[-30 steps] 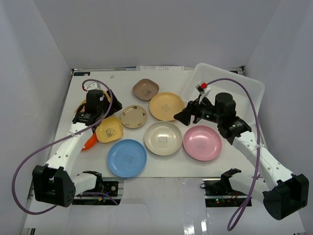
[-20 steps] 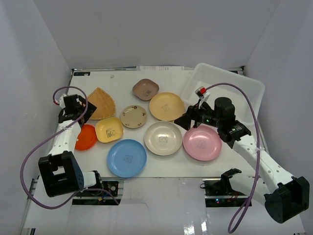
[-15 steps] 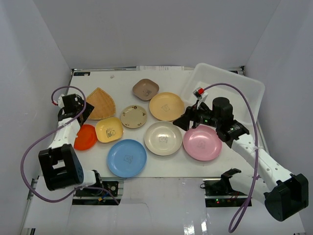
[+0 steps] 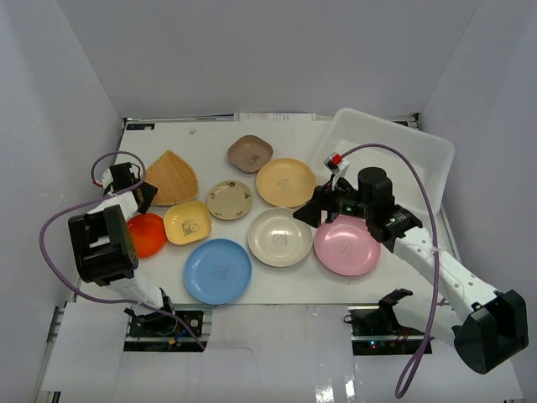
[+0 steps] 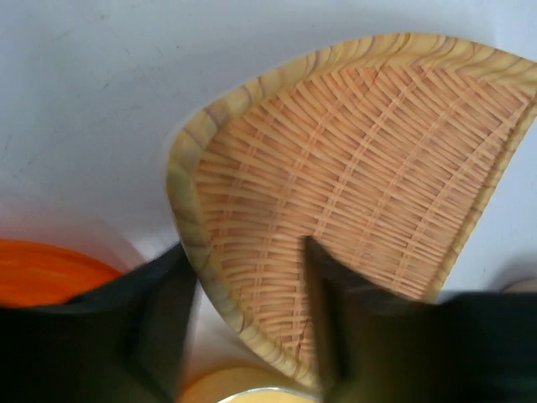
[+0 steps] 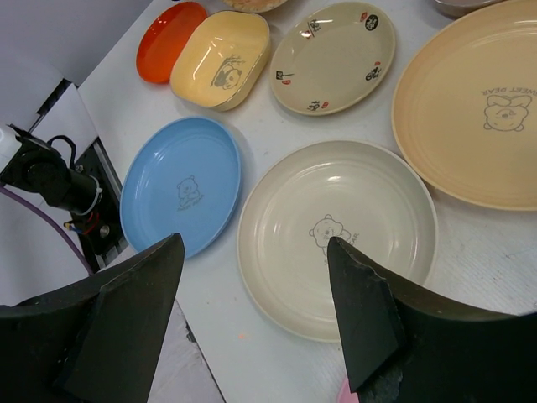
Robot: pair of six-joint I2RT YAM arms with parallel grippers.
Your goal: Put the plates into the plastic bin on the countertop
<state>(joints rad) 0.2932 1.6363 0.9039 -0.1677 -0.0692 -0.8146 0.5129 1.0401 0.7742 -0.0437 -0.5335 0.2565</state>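
The woven plate (image 4: pixel 174 175) lies left of my right gripper in the top view, so next I should reach outward and across to the plate's free edge opposite my left gripper.
Several plates lie on the white countertop (image 4: pixel 285 281). A woven fan-shaped plate (image 4: pixel 174 175) (image 5: pixel 352 159) is at the back left. My left gripper (image 4: pixel 139 195) (image 5: pixel 243 319) sits at its left corner, partly closed and closing, one finger outside the rim and the other on the weave. A cream plate (image 4: pixel 279 237) (image 6: pixel 336 227) and a pink plate (image 4: pixel 346 245) lie in front of the right arm. My right gripper (image 4: pixel 309 215) (image 6: pixel 254 243) hangs open and empty over the cream plate's back right edge. The plastic bin (image 4: pixel 419 147) leans at the back right with nothing visible inside.
Other plates: brown square (image 4: pixel 249 152), large tan (image 4: pixel 285 181) (image 6: pixel 478 117), small beige (image 4: pixel 229 200) (image 6: pixel 336 54), yellow (image 4: pixel 188 222) (image 6: pixel 222 59), orange (image 4: pixel 144 235) (image 6: pixel 168 38), blue (image 4: pixel 217 270) (image 6: pixel 180 185). White walls close in on three sides. Purple cables loop beside both arms.
My left arm swung leftward, uncovering the woven plate, and its jaws have narrowed around that plate's left corner. My right gripper drifted left toward the cream plate, still open.
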